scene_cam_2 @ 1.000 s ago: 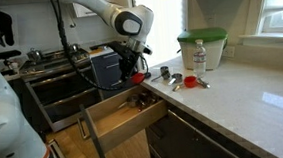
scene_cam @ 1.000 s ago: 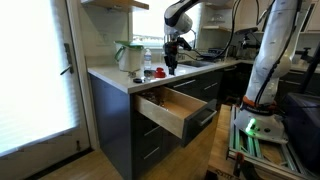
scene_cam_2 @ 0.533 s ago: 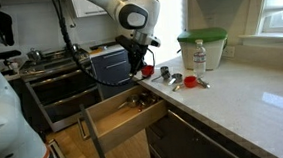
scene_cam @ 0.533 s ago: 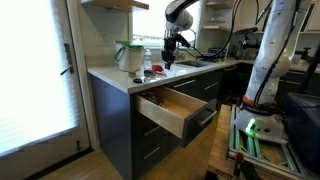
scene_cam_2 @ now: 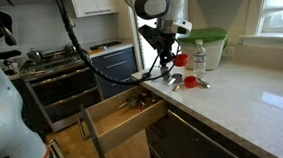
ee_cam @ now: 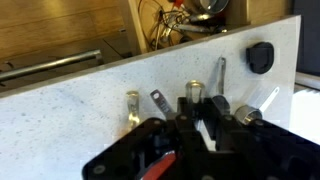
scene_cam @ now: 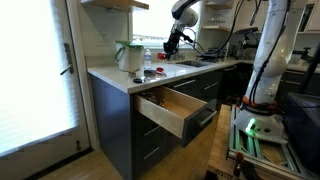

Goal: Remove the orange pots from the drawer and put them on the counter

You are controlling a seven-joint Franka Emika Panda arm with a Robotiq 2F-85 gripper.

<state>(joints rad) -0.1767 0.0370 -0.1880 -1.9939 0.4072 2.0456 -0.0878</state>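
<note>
My gripper is above the counter by the second red measuring cup and needs to go down and to its left in the wrist view, so I can release there.
The gripper [scene_cam_2: 167, 61] hangs shut above the counter [scene_cam_2: 246, 104], near its edge beside the drawer. A small red measuring cup [scene_cam_2: 177, 59] sits at its fingertips and travels with it. A second red measuring cup [scene_cam_2: 190, 83] rests on the counter in front of the clear bottle, and shows as a red speck [scene_cam: 157, 72] in an exterior view. The wooden drawer [scene_cam_2: 124, 116] [scene_cam: 170, 106] stands pulled open below. In the wrist view the gripper [ee_cam: 203, 108] looks down on the pale counter [ee_cam: 70, 100], with the drawer [ee_cam: 150, 30] at the top.
A green-and-white jug [scene_cam_2: 201, 45] [scene_cam: 128, 55] and a clear bottle [scene_cam_2: 199, 56] stand at the back of the counter. Metal scoops [ee_cam: 133, 102] and a black round object [ee_cam: 260, 56] lie under the gripper. A deeper dark drawer [scene_cam: 203, 122] is shut lower down.
The gripper has risen and swung across above the counter, carrying the red measuring cup with it. Its jaws stayed shut.
</note>
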